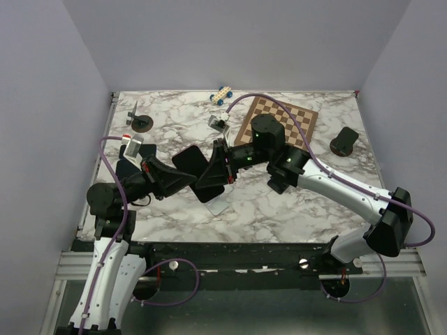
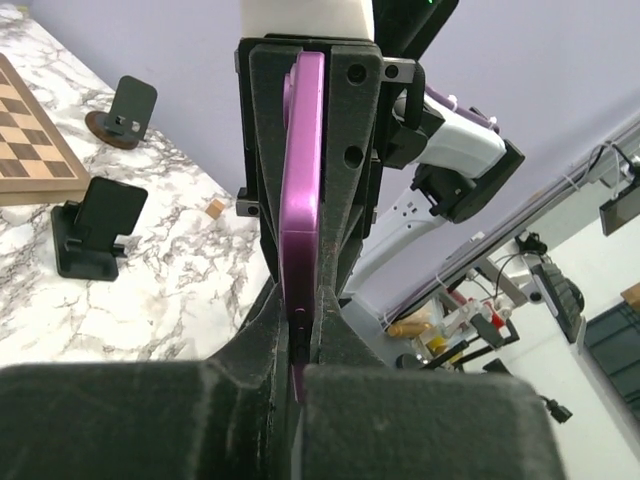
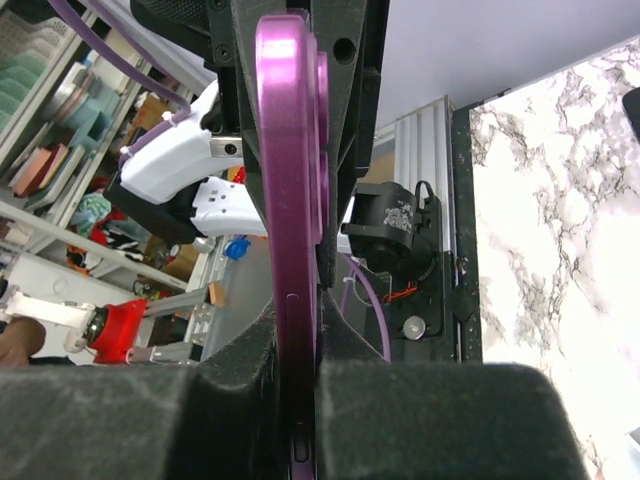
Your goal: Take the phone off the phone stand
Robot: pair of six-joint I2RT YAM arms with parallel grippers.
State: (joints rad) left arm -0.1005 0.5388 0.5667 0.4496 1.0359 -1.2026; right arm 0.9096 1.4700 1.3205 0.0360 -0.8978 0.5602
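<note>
My left gripper carries the phone down to the bare marble by the dark slabs next and releases it there. That marble lies below the gripper, left in the top view.
A purple phone [image 1: 209,183] is held on edge above the middle of the marble table [image 1: 279,209], clear of any stand. My left gripper [image 1: 198,176] is shut on its left end and my right gripper [image 1: 222,162] is shut on its right end. In the left wrist view the phone's purple edge [image 2: 302,180] runs up from my left gripper [image 2: 300,320] into the right gripper's black fingers [image 2: 350,120]. In the right wrist view the phone [image 3: 290,200] sits clamped in my right gripper [image 3: 300,340]. A black phone stand [image 2: 95,225] stands empty on the table.
A chessboard [image 1: 279,120] lies at the back right, with a round-based black stand [image 1: 344,142] beside it. Another round-based stand [image 1: 143,122], a grey stand [image 1: 135,146] and a small toy car [image 1: 221,95] are at the back. A pale flat piece [image 1: 218,206] lies under the phone.
</note>
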